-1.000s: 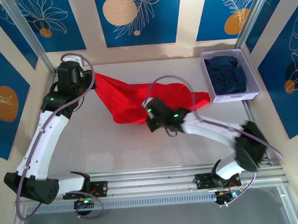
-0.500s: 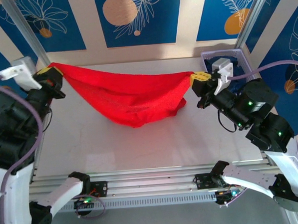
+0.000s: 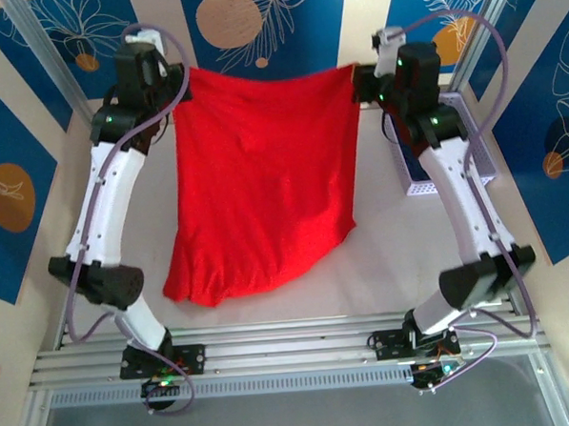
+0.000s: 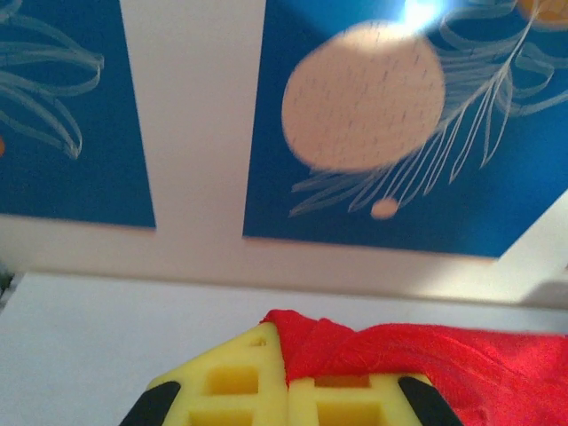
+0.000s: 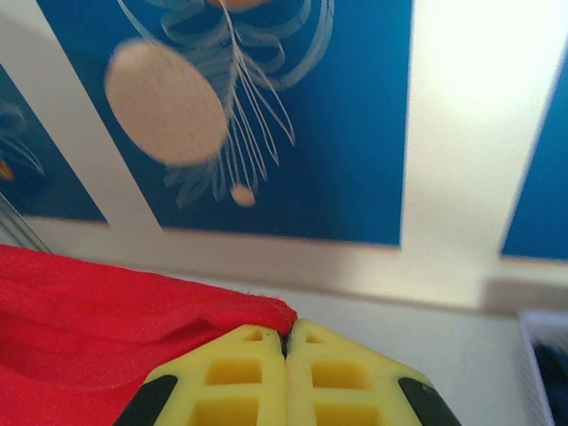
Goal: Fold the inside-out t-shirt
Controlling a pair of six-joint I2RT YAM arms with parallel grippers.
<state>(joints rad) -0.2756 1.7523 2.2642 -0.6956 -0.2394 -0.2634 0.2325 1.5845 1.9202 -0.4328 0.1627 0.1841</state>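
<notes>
My left gripper rises next, then moves back and down to the near part of the tabletop and releases, since the shirt still hangs from both grippers and needs to be laid out flat.
The red t-shirt (image 3: 263, 176) hangs spread out between both raised arms, its lower edge lying on the table near the front. No picture or lettering shows on the side facing the top view. My left gripper (image 3: 184, 73) is shut on the shirt's upper left corner, and in the left wrist view red cloth (image 4: 417, 359) bunches out between the yellow fingers (image 4: 232, 382). My right gripper (image 3: 357, 76) is shut on the upper right corner; the right wrist view has the red cloth (image 5: 106, 311) pinched at the closed fingertips (image 5: 286, 335).
A lilac basket (image 3: 482, 150) with a dark navy garment (image 5: 552, 373) stands at the back right, partly behind the right arm. Blue patterned wall panels (image 3: 260, 28) rise close behind both grippers. The aluminium frame rail (image 3: 292, 351) runs along the table's front.
Both arms have swung up and back towards the wall, lifting the shirt from a sagging bundle into a flat hanging sheet whose lower edge trails forward on the table.
</notes>
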